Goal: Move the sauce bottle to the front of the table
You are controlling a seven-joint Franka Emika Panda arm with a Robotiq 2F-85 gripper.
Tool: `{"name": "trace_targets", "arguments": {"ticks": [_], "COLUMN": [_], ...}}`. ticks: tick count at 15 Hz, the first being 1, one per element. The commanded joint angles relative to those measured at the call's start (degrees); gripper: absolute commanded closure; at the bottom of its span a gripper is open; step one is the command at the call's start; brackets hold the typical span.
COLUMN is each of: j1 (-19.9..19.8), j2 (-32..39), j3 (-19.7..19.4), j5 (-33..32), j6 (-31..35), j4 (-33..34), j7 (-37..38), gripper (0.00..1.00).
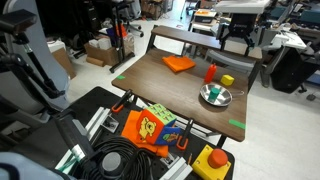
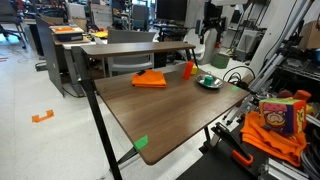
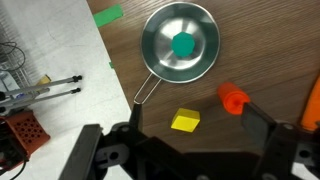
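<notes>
The yellow block [image 3: 184, 121] is midway between my gripper's fingers. My gripper should next move down and to the right in the wrist view to close around the bottle's cap.
The sauce bottle [image 1: 210, 72] is small and red-orange. It stands upright on the dark wooden table [image 1: 160, 95], between a flat orange cloth [image 1: 179, 63] and a metal bowl [image 1: 215, 96]. It shows in both exterior views [image 2: 189, 69]. In the wrist view I look down on its cap [image 3: 233, 98], just inside the right finger. My gripper [image 3: 198, 135] is open and empty, well above the table. A small yellow block [image 3: 184, 121] lies between the fingers, below them.
The metal bowl [image 3: 180, 42] holds a green item and has a wire handle. Green tape [image 3: 108, 15] marks the table corner near its edge. The orange cloth [image 3: 313, 100] lies beyond the bottle. An orange bag [image 1: 150, 127], cables and a red button [image 1: 213, 160] sit beside the table.
</notes>
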Motion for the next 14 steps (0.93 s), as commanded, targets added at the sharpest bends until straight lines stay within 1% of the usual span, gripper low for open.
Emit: {"name": "trace_targets", "arguments": {"ticks": [1,5,7,10,14], "j1": [0.7,2.7,3.7,4.8,5.9], "j2": [10.4,18.9,22.2,26.6,31.8], "j3": [0.6,0.5,0.5,0.4,-0.9], "j5": [2.5,1.7,1.4,1.1,-0.4], "j6": [-6.7,-11.5,-13.9,-17.4,-22.2], "j4": [14.3,25.7,30.4,36.0,42.0], "j7": [-3.5,-4.1,-4.7,-5.7,-4.9], "gripper": [0.0,0.0,0.0,0.0,0.0]}}
